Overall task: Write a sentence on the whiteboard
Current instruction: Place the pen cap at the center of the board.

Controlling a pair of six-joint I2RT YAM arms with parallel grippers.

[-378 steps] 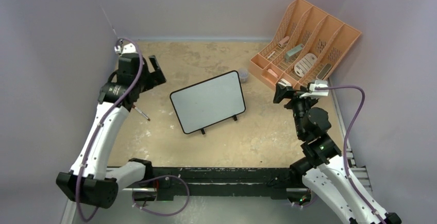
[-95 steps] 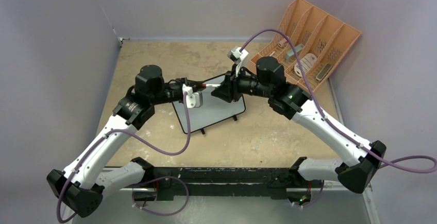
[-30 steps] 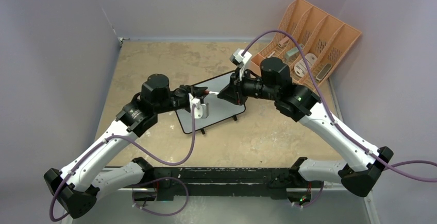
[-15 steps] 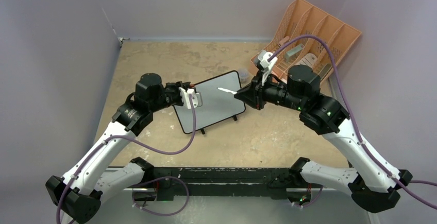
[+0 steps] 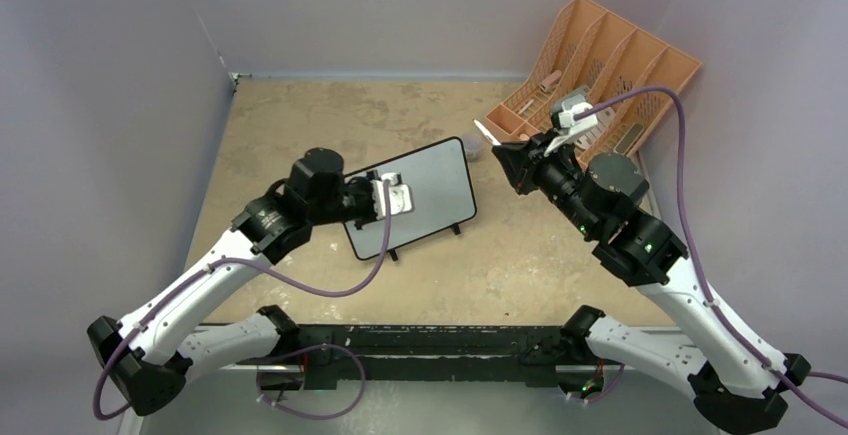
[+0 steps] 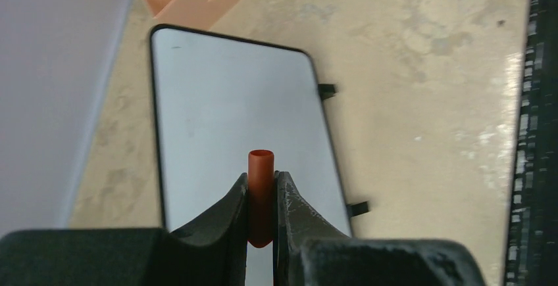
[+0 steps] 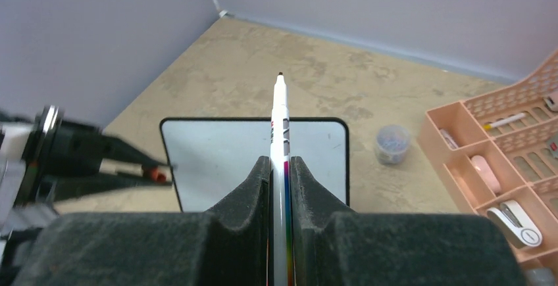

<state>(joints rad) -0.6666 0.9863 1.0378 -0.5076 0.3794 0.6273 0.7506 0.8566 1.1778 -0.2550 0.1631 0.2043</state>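
I will move my left gripper back and down to the bare tabletop by the black feet (image 5: 438,280) and let go of the cap, because it leaves the whiteboard (image 5: 425,195) clear there.
The whiteboard (image 5: 425,195) stands tilted on its small black feet mid-table, blank, also seen in the left wrist view (image 6: 224,108) and the right wrist view (image 7: 224,144). My left gripper (image 5: 380,203) hovers over the board's left part, shut on a red marker cap (image 6: 261,194), open end facing forward. My right gripper (image 5: 510,155) is up to the right of the board, near the organizer. It is shut on a white marker (image 7: 281,121) whose uncapped dark tip (image 7: 281,75) points away from it. From the right wrist, the left gripper (image 7: 148,171) shows with the cap.
A peach slotted organizer (image 5: 600,75) with several small items stands at the back right, close behind my right gripper. A small round container (image 7: 392,143) sits between the board and the organizer. Grey walls close in on the table's left, back and right sides.
The grippers have pulled apart: the right one drew the marker out of the cap and swung back right toward the organizer. The left one kept the cap and shifted over the board.
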